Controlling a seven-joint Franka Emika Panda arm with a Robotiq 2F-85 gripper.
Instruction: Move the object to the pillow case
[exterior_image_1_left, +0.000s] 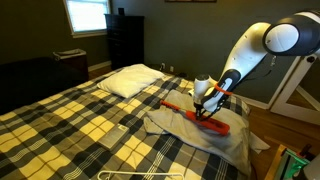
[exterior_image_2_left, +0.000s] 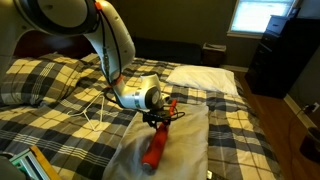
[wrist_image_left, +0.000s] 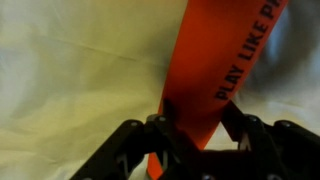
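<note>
The robot should next move the orange-red tool (exterior_image_1_left: 212, 124) a little back toward its base, over the beige-grey pillow case (exterior_image_1_left: 180, 135), and open its gripper to let go of the tool, since cloth already spreads beneath.
The object, a long orange-red tool (exterior_image_1_left: 212, 124) with a wide flat head, lies across the beige-grey pillow case (exterior_image_1_left: 180, 135) near the bed's edge. It also shows in an exterior view (exterior_image_2_left: 152, 150) on the pillow case (exterior_image_2_left: 185, 140). My gripper (exterior_image_1_left: 205, 104) is over the tool's lettered part and closed around it, as the exterior view (exterior_image_2_left: 158, 118) also shows. In the wrist view the orange tool (wrist_image_left: 215, 60), with black lettering, runs between my fingers (wrist_image_left: 195, 130) over the pale cloth (wrist_image_left: 70, 70).
A plump white pillow (exterior_image_1_left: 130, 80) lies on the yellow-black plaid bedspread (exterior_image_1_left: 70, 125). A thin white wire hanger (exterior_image_1_left: 140, 175) lies near the bed's front edge and also shows in an exterior view (exterior_image_2_left: 95, 110). A dark dresser (exterior_image_1_left: 125, 40) stands by the wall.
</note>
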